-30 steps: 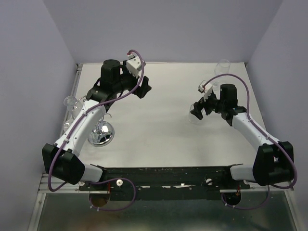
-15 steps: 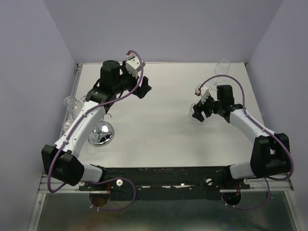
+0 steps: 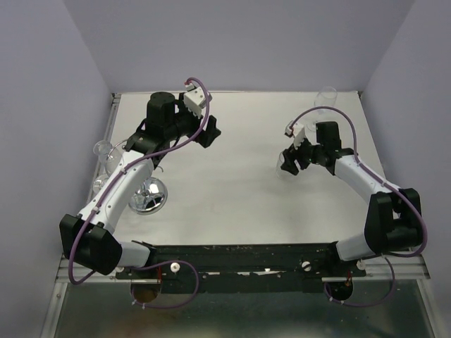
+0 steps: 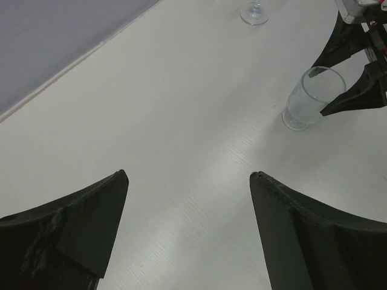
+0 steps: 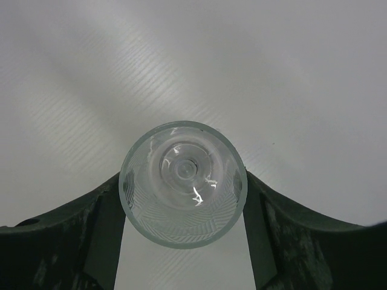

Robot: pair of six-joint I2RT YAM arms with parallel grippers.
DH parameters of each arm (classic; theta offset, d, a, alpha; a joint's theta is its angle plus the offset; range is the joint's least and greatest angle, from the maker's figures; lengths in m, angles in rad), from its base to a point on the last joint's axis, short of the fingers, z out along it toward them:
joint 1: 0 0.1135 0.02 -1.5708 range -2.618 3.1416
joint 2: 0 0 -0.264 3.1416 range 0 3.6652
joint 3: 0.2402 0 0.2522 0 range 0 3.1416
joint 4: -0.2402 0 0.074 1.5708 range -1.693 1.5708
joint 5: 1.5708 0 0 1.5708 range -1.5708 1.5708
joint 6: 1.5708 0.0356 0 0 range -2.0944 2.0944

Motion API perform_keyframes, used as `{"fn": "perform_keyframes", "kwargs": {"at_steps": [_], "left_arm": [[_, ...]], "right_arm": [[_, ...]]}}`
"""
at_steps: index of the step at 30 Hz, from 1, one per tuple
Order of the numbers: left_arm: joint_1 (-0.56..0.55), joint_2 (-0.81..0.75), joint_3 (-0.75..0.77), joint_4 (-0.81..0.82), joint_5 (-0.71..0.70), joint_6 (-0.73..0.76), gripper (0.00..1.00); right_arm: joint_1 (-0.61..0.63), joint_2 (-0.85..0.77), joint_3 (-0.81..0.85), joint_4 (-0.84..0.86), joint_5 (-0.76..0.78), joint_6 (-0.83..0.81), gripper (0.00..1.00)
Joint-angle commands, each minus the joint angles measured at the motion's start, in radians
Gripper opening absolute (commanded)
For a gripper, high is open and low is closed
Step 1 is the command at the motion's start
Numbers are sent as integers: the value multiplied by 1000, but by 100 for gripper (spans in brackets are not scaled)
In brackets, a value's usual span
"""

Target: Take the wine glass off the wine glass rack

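Observation:
I need to move the wine glass outward and to the right in the top view with my right gripper next. Then I should release it beside the other wine glass, which stands outward of the gripper.
The wine glass rack (image 3: 149, 195), a chrome stand with a round mirror base, stands at the left edge, partly hidden under my left arm. Two clear glasses (image 3: 103, 148) hang from its left side. My right gripper (image 3: 287, 163) is shut on a clear wine glass (image 5: 183, 183), one finger against each side. The glass stands upright on the white table right of centre and also shows in the left wrist view (image 4: 309, 98). My left gripper (image 3: 209, 130) is open and empty above the far middle of the table, its fingers (image 4: 72, 217) spread wide.
Another clear wine glass (image 3: 326, 95) stands at the back right corner and shows in the left wrist view (image 4: 255, 12). Lilac walls close in the table on three sides. The black arm mounting bar (image 3: 239, 253) runs along the near edge.
My right arm has shifted slightly, its gripper moving a little down and closing on the glass. My left arm has hardly moved.

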Motion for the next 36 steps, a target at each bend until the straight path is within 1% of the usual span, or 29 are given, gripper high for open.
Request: {"fn": "perform_keyframes", "kwargs": {"at_steps": [1, 4, 6, 9, 11, 14, 15, 19, 20, 21, 27, 36], "left_arm": [[-7, -31, -7, 16, -6, 1, 99], [-7, -33, -9, 15, -6, 1, 99], [-7, -33, -10, 15, -6, 1, 99], [-7, -36, -12, 18, -6, 0, 99], [-7, -36, -13, 19, -4, 0, 99], [-7, -36, -18, 23, -4, -7, 99], [-7, -36, -18, 21, -1, -7, 99], [-7, -41, -21, 19, -4, -7, 99], [-5, -41, -20, 19, -6, -7, 99], [-7, -42, -21, 18, -6, -5, 99], [-7, -39, -13, 7, -9, 1, 99], [-7, -21, 10, -7, -9, 1, 99]], "right_arm": [[-2, -7, 41, -11, 15, 64, 63], [-27, -15, 70, -13, 12, 112, 54], [-46, -7, 107, -31, 20, 124, 47], [-82, 14, 166, -59, 23, 126, 41], [-112, 40, 218, -74, 35, 132, 34], [-148, 86, 291, -79, 54, 153, 30], [-183, 102, 315, -77, 66, 156, 29], [-220, 155, 374, -69, 97, 143, 25], [-231, 166, 386, -73, 98, 143, 19], [-241, 180, 403, -76, 101, 149, 1], [-284, 218, 427, -43, 133, 202, 1], [-320, 278, 446, 7, 239, 317, 1]]}}
